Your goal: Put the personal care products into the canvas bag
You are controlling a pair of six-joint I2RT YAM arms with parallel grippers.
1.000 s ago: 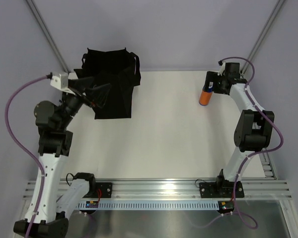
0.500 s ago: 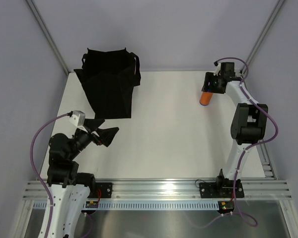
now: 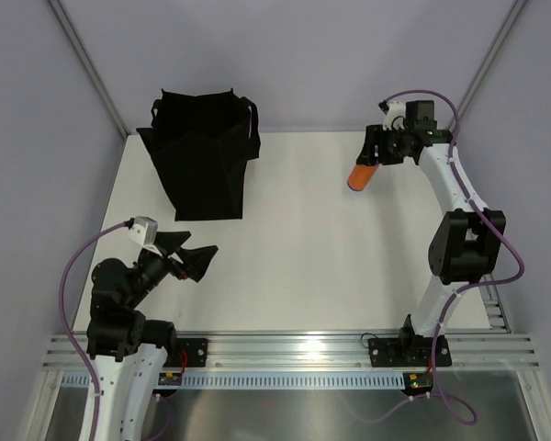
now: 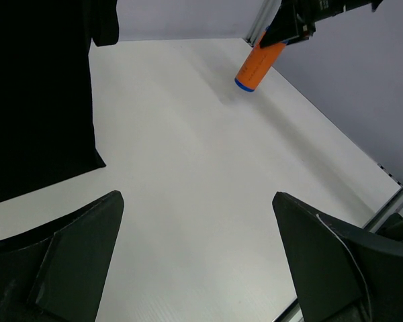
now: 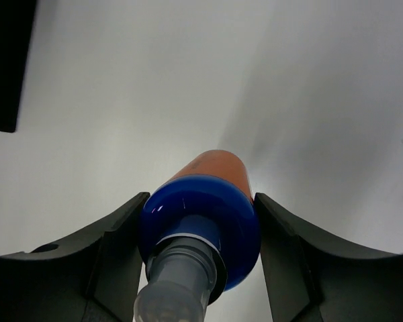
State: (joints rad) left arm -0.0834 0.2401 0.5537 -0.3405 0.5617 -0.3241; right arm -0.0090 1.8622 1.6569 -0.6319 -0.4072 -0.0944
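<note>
The right gripper raises the bottle next, carries it over the bag's opening (image 3: pixel 200 118) and releases it, since that opening lies to its left in the top view.
An orange bottle with a blue top (image 3: pixel 361 175) hangs tilted above the far right of the table, and my right gripper (image 3: pixel 375 158) is shut on its blue end. In the right wrist view both fingers press the blue top (image 5: pixel 201 211), and the orange body (image 5: pixel 218 164) points away. The left wrist view shows the same bottle (image 4: pixel 257 65) far ahead. The black canvas bag (image 3: pixel 202 156) stands at the far left, with its side showing (image 4: pixel 33 100) in the left wrist view. My left gripper (image 3: pixel 197 257) is open and empty over the near left (image 4: pixel 198 196). No other products are in view.
The white table (image 3: pixel 294 266) is bordered by grey walls with slanted frame posts at both back corners. An aluminium rail (image 3: pixel 303 349) runs along the near edge. A corner of the bag (image 5: pixel 7 60) shows in the right wrist view.
My right gripper shut on the orange bottle, lifted it and carried it left. My left arm drew back from the bag toward the near left and stayed open.
</note>
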